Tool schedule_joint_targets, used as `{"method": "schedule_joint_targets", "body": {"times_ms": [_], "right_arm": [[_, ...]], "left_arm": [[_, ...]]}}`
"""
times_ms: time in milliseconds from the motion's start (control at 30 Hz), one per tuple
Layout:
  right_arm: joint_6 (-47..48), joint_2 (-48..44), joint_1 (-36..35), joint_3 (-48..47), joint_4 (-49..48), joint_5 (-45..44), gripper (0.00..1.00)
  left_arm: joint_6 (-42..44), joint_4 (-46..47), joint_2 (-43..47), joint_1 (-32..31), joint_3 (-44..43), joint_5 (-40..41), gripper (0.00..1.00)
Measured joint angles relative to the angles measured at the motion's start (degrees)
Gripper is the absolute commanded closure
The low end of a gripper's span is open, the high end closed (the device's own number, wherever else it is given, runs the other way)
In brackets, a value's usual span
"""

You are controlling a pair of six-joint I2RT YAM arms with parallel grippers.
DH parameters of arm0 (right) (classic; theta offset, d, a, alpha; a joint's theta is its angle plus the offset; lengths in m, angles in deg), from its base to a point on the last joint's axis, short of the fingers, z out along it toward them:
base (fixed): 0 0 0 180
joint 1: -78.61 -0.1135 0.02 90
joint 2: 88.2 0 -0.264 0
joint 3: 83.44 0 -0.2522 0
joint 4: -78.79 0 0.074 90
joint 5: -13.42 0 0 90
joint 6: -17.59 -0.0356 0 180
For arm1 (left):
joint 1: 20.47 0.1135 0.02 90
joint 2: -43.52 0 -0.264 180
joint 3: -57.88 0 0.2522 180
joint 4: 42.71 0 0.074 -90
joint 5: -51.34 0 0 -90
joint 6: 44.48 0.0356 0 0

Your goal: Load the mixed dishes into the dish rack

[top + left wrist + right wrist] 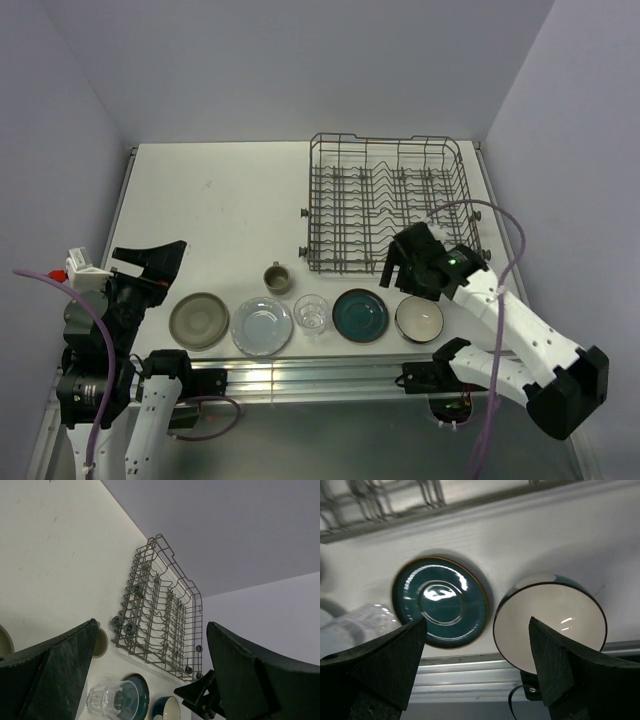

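Observation:
The bowl's rim beside the teal plate is below my right gripper and nearer my base. My right gripper will go down and ease back onto that rim next, with its fingers open.
The dishes sit in a row along the table's near edge: a grey-beige plate (199,320), a pale blue plate (262,326), a clear glass (311,314), a dark teal plate (360,315) and a cream-inside bowl (419,319). A small mug (277,278) stands just behind the row. The grey wire dish rack (385,203) holds no dishes at the far right. My right gripper (394,268) hovers open between the rack's front and the bowl; its wrist view shows the teal plate (440,602) and bowl (550,620) below. My left gripper (163,265) is open and holds nothing, above the table left of the grey-beige plate.
An aluminium rail (300,375) runs along the table's near edge under the dishes. Walls close in on the left, far and right sides. The right arm's purple cable (505,260) loops beside the rack's near right corner.

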Motion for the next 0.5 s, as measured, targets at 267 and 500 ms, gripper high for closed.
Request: {"method": "schedule_joint_targets", "body": {"times_ms": [267,500], "right_arm": [[-2.4,6.4,-4.0,5.3,-0.8,-2.0,0.10],[-4.2,12.1,-6.7,6.8,-3.6,-3.3,0.17]], "left_arm": [[-0.1,-0.5,0.0,0.0,0.0,0.0,0.08],[-0.1,-0.5,0.0,0.0,0.0,-0.2,0.10]]}}
